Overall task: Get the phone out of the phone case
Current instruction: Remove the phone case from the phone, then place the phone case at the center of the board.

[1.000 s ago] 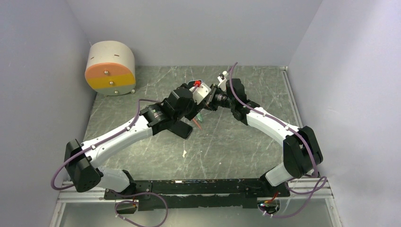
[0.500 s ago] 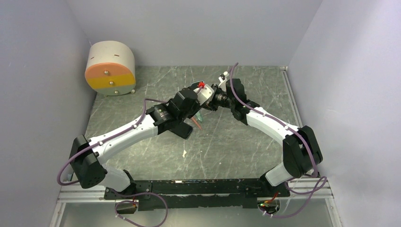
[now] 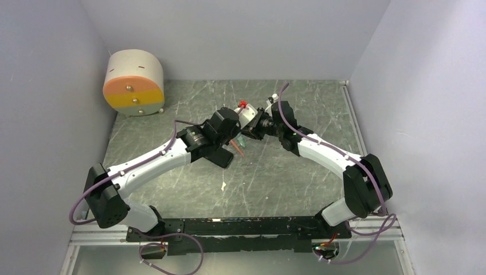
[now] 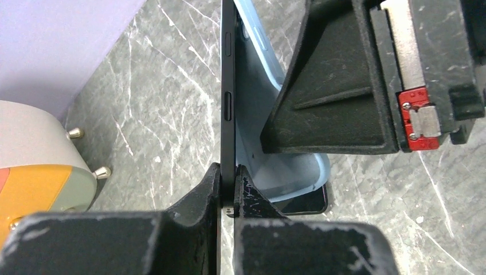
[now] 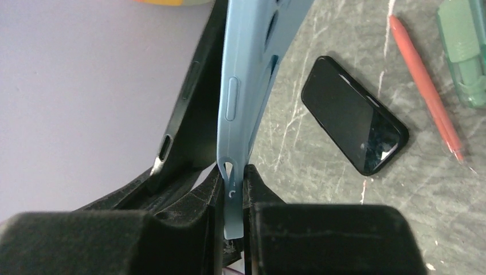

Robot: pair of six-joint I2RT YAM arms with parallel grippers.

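I will next move my right gripper away from the phone and lower the case onto bare table (image 3: 259, 153) beside the green translucent object, because my left gripper holds the phone.
My two grippers meet above the middle of the table (image 3: 172, 189). A thin black phone (image 4: 228, 86) stands on edge, its side buttons showing, and my left gripper (image 4: 228, 183) is shut on its lower end. Beside it is the light blue phone case (image 4: 252, 126), bent away from the phone at the near end and meeting it further up. In the right wrist view my right gripper (image 5: 232, 177) is shut on the edge of the case (image 5: 243, 69), with the phone (image 5: 182, 114) just to its left.
A second black phone (image 5: 355, 114) lies flat on the table under the grippers, with a red pen (image 5: 427, 86) and a green translucent object (image 5: 467, 51) beside it. A round beige and orange drawer unit (image 3: 133, 83) stands at the back left, and grey walls enclose the table.
My left gripper has moved in towards the right gripper and shut on the phone's end. The right arm has shifted slightly left, still gripping the case.
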